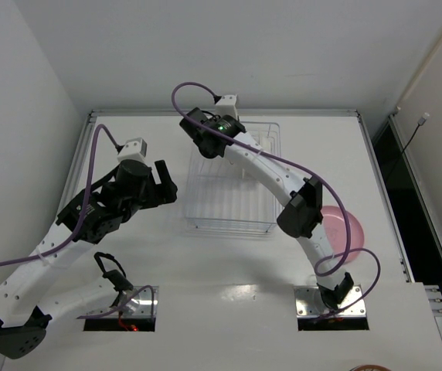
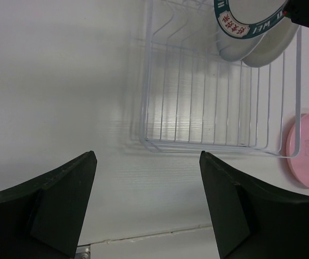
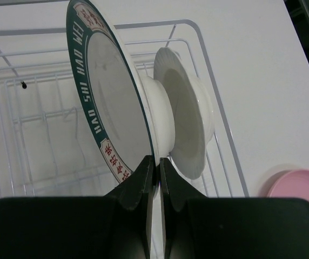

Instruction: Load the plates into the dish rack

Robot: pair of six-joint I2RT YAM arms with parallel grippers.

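The part of the rack beside the standing pale plate is empty. I need to gently move my right gripper down, lower the teal-banded plate (image 2: 252,13) onto the rack wires there and let go of the teal-banded plate's rim.
My right gripper (image 3: 155,159) is shut on the rim of the white plate with the dark teal band (image 3: 111,91), holding it on edge over the far end of the white wire dish rack (image 3: 214,65). A white plate (image 3: 184,118) stands on edge in the rack just to the right of it. The pink plate (image 1: 348,228) lies flat on the table right of the rack (image 1: 232,205). My left gripper (image 2: 147,156) is open and empty above the table left of the rack; its view shows the teal-banded plate (image 2: 252,13) and the pink plate (image 2: 308,151).
The right arm (image 1: 302,205) reaches over the rack's right side and partly covers the pink plate. The near part of the rack (image 2: 214,124) holds nothing. A dark gap (image 1: 414,193) runs along the table's right edge.
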